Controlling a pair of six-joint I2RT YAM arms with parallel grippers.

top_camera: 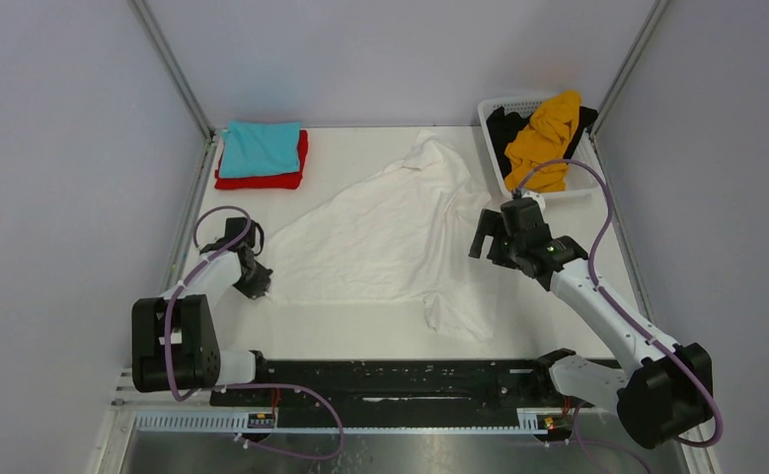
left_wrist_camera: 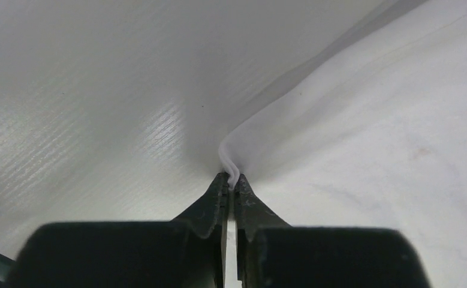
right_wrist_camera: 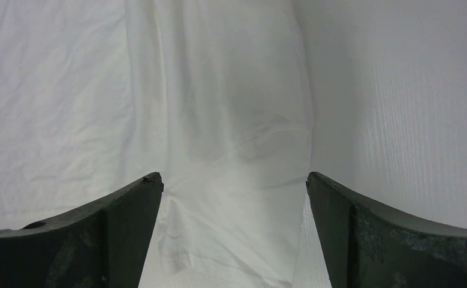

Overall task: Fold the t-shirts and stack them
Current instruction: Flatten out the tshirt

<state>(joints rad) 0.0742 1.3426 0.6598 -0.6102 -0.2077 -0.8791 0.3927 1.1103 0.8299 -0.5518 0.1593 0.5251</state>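
Observation:
The robot's right gripper will next move back and down onto the near end of the white t-shirt's jutting flap, which lies nearer the arm bases than the gripper's open fingers.
A large white t-shirt lies spread and rumpled across the middle of the table. My left gripper is shut on its near-left corner; in the left wrist view a pinched fold of the white t-shirt rises between the closed tips of that gripper. My right gripper hangs open above the shirt's right side, and the right wrist view has the white t-shirt lying below the wide-apart fingertips of that gripper. A folded teal t-shirt rests on a folded red t-shirt at the back left.
A white lattice basket stands at the back right, holding an orange-yellow t-shirt draped over a black one. Metal frame posts and grey walls bound the table on both sides. The arm bases sit along the near edge.

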